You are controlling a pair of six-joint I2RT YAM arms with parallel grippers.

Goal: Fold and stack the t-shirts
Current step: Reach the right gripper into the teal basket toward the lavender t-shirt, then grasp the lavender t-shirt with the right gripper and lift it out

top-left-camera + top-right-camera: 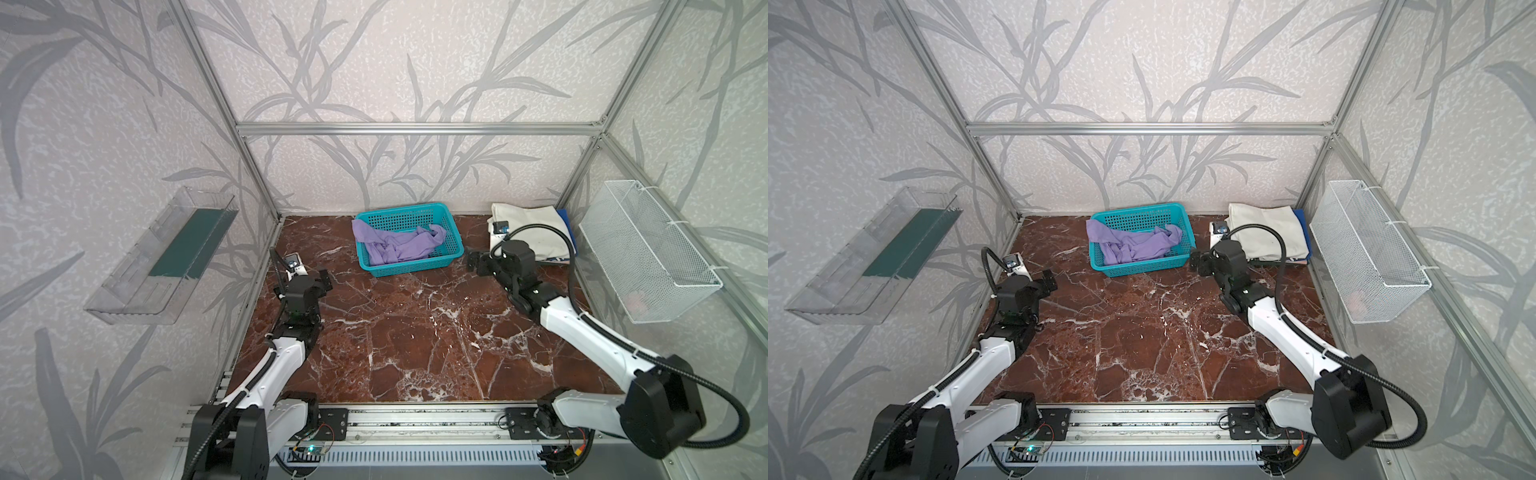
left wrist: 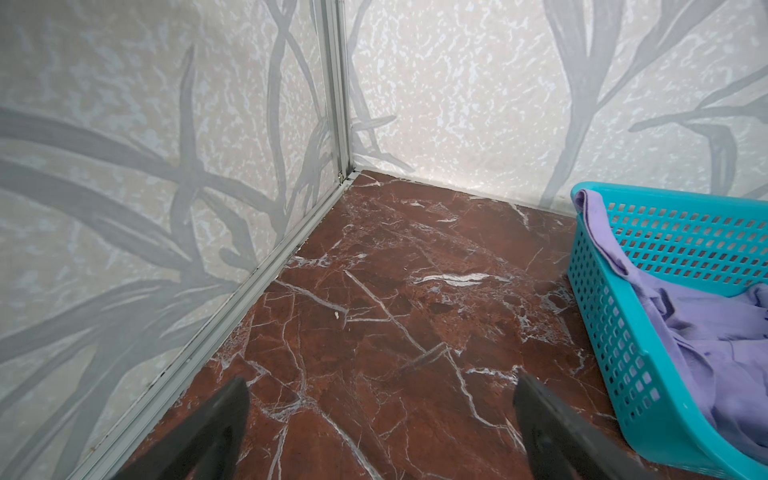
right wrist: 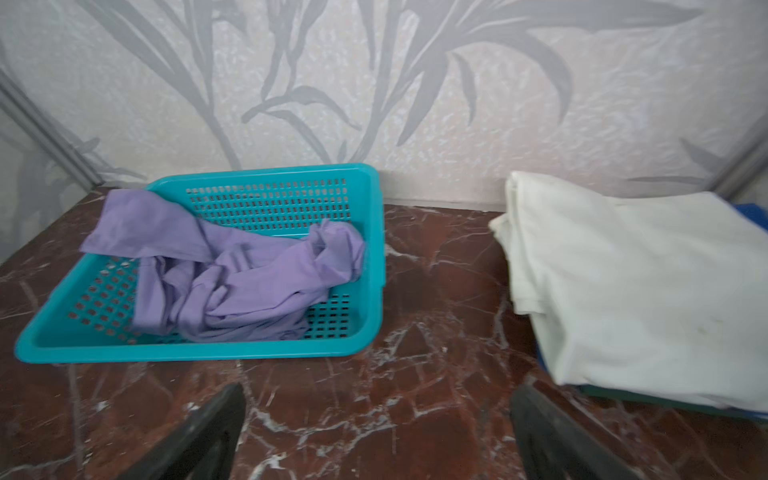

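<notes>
The lavender-purple t-shirt (image 1: 395, 247) lies crumpled inside the teal basket. My right gripper will move over the basket's rim next and down onto the shirt's bunched middle folds to close.
A crumpled lavender-purple t-shirt (image 1: 395, 247) (image 1: 1133, 245) (image 3: 249, 282) lies in the teal lattice basket (image 1: 415, 270) (image 1: 1142, 268) (image 3: 187, 351) at the back middle, one corner draped over the rim (image 2: 590, 208). A folded cream-white t-shirt (image 1: 536, 228) (image 1: 1271, 232) (image 3: 644, 299) tops a pile at the back right, and blue cloth edges (image 1: 567, 224) (image 3: 752, 212) show beneath it. My left gripper (image 1: 322, 282) (image 2: 380, 386) is open over bare table, left of the basket. My right gripper (image 1: 476, 262) (image 3: 378, 392) is open and empty between basket and pile.
The dark red marble table (image 1: 415, 332) is walled in by panels on a metal frame. A clear plastic tray (image 1: 162, 257) hangs on the left wall. A white mesh basket (image 1: 648, 249) hangs on the right wall, close to the folded pile.
</notes>
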